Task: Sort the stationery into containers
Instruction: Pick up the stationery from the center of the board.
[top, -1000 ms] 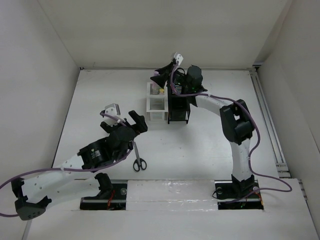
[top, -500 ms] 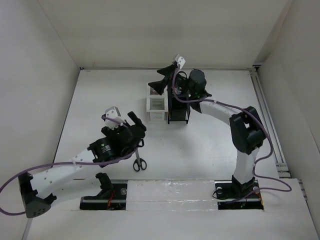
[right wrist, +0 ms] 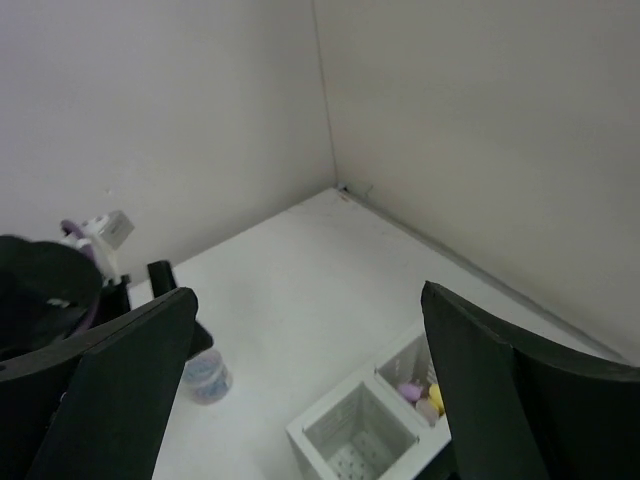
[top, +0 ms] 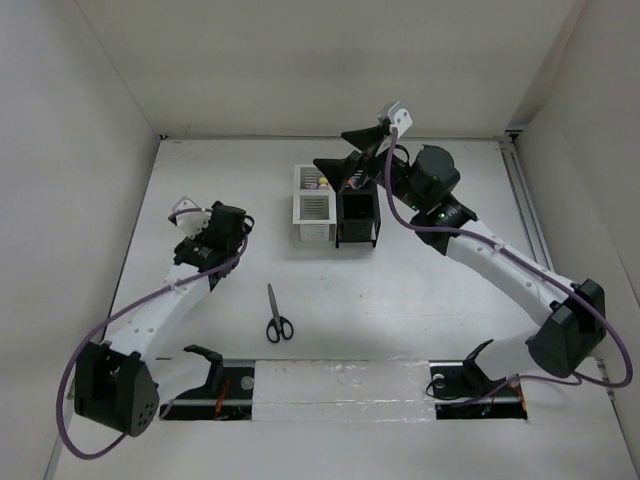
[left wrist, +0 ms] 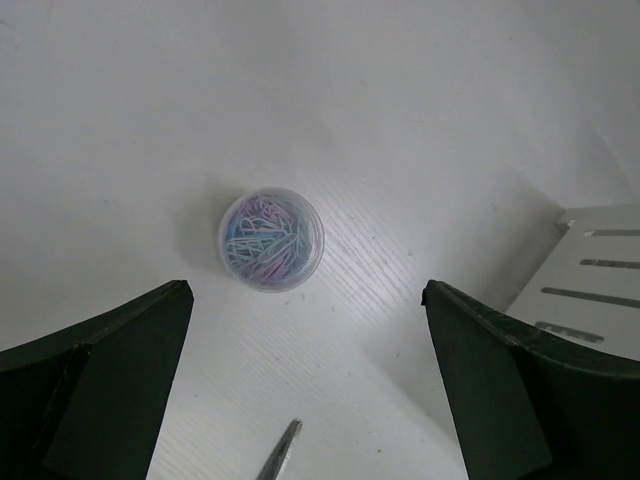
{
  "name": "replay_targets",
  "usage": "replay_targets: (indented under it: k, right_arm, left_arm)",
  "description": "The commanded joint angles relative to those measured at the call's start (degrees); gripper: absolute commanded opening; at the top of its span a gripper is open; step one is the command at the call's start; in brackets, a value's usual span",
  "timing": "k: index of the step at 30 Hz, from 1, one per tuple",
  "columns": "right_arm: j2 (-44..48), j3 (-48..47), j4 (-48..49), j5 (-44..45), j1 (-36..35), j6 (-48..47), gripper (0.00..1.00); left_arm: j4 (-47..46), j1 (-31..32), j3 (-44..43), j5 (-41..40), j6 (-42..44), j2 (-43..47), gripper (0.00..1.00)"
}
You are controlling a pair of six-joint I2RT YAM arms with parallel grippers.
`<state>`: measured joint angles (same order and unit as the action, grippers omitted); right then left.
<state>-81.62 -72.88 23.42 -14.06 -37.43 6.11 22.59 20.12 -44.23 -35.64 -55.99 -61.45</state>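
Note:
The left gripper should go down onto the translucent round tub (left wrist: 271,240) and close its fingers across the sides, because the open gap between them is wider than the tub.
Black-handled scissors (top: 277,318) lie flat near the table's front; only their blade tip (left wrist: 281,456) shows in the left wrist view. A small translucent round tub of bluish and pink clips (left wrist: 271,240) stands on the table just ahead of my open left gripper (left wrist: 306,296), which hovers over it (top: 222,228) and hides it from above. The white container (top: 312,205) and black container (top: 358,215) stand side by side at the back centre. Small pink and yellow erasers (right wrist: 422,396) lie in the white container's far compartment. My right gripper (top: 344,152) hangs open and empty above the containers.
White walls close in the table on the left, back and right. A rail (top: 535,250) runs along the right edge. The right wrist view shows the tub (right wrist: 207,375) beside the left arm's fingers (right wrist: 161,276), and the white container's near compartment (right wrist: 366,432) with nothing in it.
My left arm has swung away from the scissors to the left and further back, over the round tub. My right gripper has opened wide and drawn up and to the right.

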Motion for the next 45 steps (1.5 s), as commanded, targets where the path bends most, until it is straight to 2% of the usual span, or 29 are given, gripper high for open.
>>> replay_targets:
  k: [1,2,6,10,24,28,35,39,41,44,45]
  right_arm:
    - [3.7,3.7,-5.4,3.0,-0.7,0.7,1.0]
    - [4.4,5.7,-5.4,3.0,-0.7,1.3,1.0]
    - [6.5,8.2,-5.4,1.3,-1.9,1.9,1.0]
    - [7.5,10.8,-5.4,0.3,-1.9,2.5,1.0]
    - [6.5,13.6,-0.5,-3.0,-2.4,5.9,1.0]
    - [6.5,13.6,-0.5,-3.5,-2.4,6.5,1.0]
    - [7.5,13.6,-0.5,-3.5,-2.4,7.0,1.0]
    - [8.1,13.6,0.0,-3.5,-2.4,7.0,1.0]
    - [8.1,13.6,0.0,-3.5,-2.9,7.0,1.0]
    - [8.6,13.6,0.0,-3.5,-2.9,7.0,1.0]
    - [8.6,13.6,0.0,-3.5,-2.9,7.0,1.0]
  left_arm:
    - [-1.0,-1.1,-3.5,3.2,1.3,-6.5,1.0]
    - [-1.0,-2.4,-4.2,3.7,0.7,-9.7,1.0]
    - [0.1,-2.9,-6.0,5.3,-0.7,-13.5,1.0]
    - [3.8,-2.9,-7.4,4.2,-5.5,-14.8,1.0]
    - [1.8,-4.6,-5.5,2.9,-6.9,-19.8,1.0]
    - [1.3,-5.2,-5.5,1.9,-7.4,-21.1,0.92]
    - [-1.0,-6.6,-3.8,3.1,-7.4,-23.0,0.9]
    - [-1.6,-6.6,-3.8,3.1,-6.9,-23.0,0.81]
    - [-1.6,-6.6,-3.8,3.1,-6.9,-23.6,0.68]
    - [-1.6,-6.6,-3.8,3.6,-6.9,-23.6,0.59]
    - [-2.1,-6.6,-3.8,3.6,-6.9,-23.6,0.53]
